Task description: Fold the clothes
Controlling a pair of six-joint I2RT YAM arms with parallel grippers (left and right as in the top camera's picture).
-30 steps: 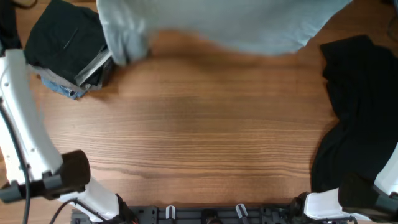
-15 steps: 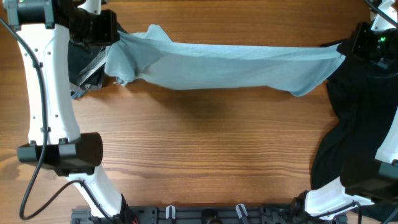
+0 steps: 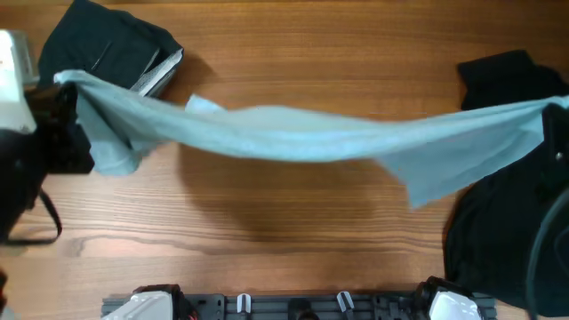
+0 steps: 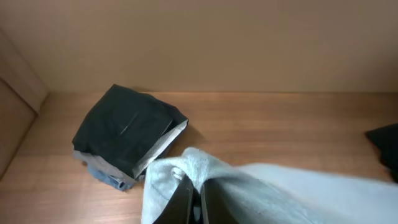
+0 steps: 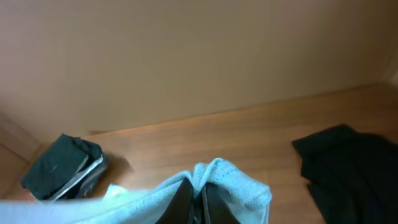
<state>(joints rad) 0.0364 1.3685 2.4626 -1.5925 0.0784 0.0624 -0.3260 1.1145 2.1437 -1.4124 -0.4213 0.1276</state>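
Observation:
The shirt hangs stretched above clear table, so my left gripper should next lower toward the bare wood before the front bar [image 3: 218,227] and release the shirt's held end.
The pale sky-blue T-shirt [image 3: 293,133] hangs stretched in the air across the table, held at both ends. My left gripper [image 4: 194,186] is shut on its left end [image 4: 193,165]; in the overhead view that end is at the far left [image 3: 71,84]. My right gripper [image 5: 194,190] is shut on the right end [image 5: 224,177], at the overhead view's right edge [image 3: 556,105]. A flap of the shirt droops lower right [image 3: 431,178]. The larger black garment [image 3: 507,204] lies crumpled on the table at the right, also in the right wrist view [image 5: 348,165].
A stack of folded dark clothes [image 3: 107,49] sits at the back left, seen too in the left wrist view [image 4: 124,134] and right wrist view [image 5: 62,165]. The wooden table [image 3: 293,240] lies under the shirt. A rail runs along the front edge [image 3: 293,307].
Both arms have pulled the shirt toward the front of the table. It now hangs clear of the folded stack.

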